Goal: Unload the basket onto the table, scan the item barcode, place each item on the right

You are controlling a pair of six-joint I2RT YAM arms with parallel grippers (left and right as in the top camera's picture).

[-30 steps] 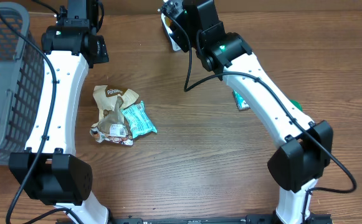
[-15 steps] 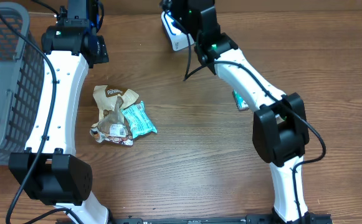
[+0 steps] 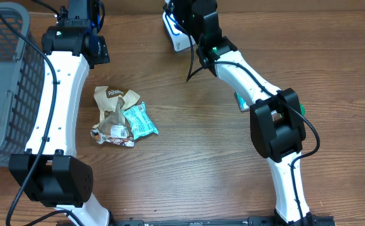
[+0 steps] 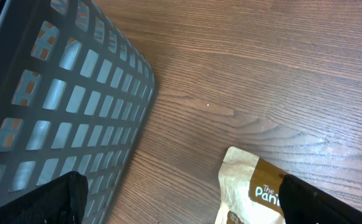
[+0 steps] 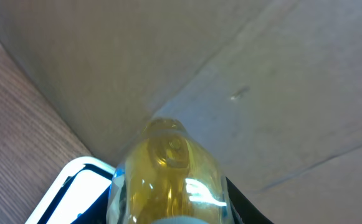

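The bottle goes back, down and to the right in the overhead view next, past the half-covered teal packet. My right gripper then releases it on bare tabletop with room.
My right gripper point(image 5: 171, 213) is shut on a clear bottle of yellow liquid point(image 5: 168, 171), which fills the lower middle of the right wrist view. Just below and left of the bottle lies the white, blue-edged scanner point(image 5: 68, 196). Overhead, the scanner point(image 3: 177, 37) sits at the far edge of the table, with the right wrist directly over it hiding the bottle. My left gripper point(image 4: 181, 202) hangs open with nothing in it, between the basket wall and a brown pouch point(image 4: 255, 186).
A grey mesh basket point(image 3: 3, 81) fills the far left. A pile of snack packets lies mid-left: the brown pouch point(image 3: 110, 94), a teal packet point(image 3: 138, 119), a brown wrapper point(image 3: 113, 132). Another teal packet point(image 3: 242, 100) lies under the right arm. A cardboard wall point(image 5: 261, 74) stands behind the scanner.
The right arm's elbow has swung in from the lower right toward mid-table, and its wrist has shifted slightly toward the far edge, still over the scanner. The left arm has not moved.
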